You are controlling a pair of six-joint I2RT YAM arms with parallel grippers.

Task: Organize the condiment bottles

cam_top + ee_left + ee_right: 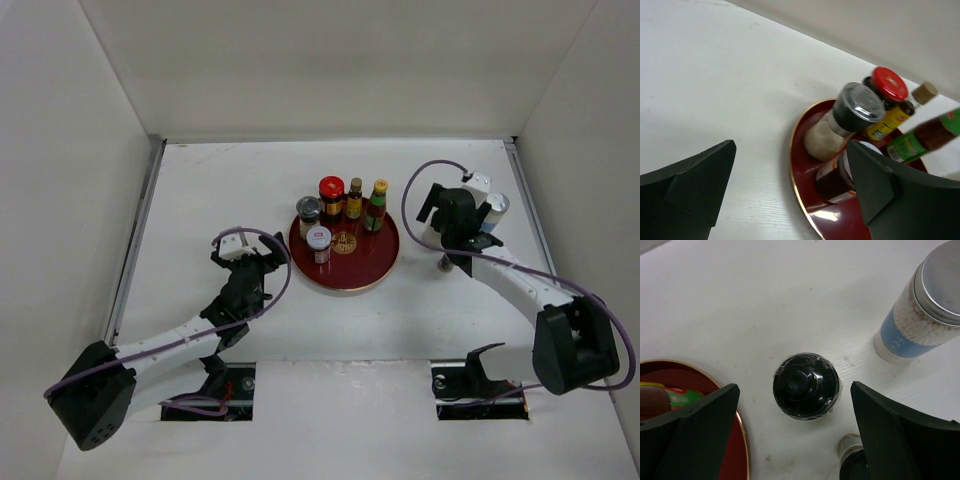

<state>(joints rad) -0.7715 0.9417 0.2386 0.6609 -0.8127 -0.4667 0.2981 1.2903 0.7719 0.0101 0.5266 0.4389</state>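
Note:
My right gripper needs to lower slightly over the black-capped bottle next and close around its cap. The bottle stands below my right gripper, between the two open fingers.
The red round tray holds a red-capped jar, a yellow-capped and a brown-capped sauce bottle, a grey-lidded spice jar and a small white-lidded jar. My left gripper is open and empty just left of the tray. In the left wrist view it faces the spice jar and the red-capped jar. My right gripper is open, straddling a black-capped bottle on the table without touching it. The white blue-banded shaker stands beyond.
The tray's gold rim lies close to my right gripper's left finger. Another small bottle stands partly hidden by the right finger and shows in the top view. White walls enclose the table on three sides.

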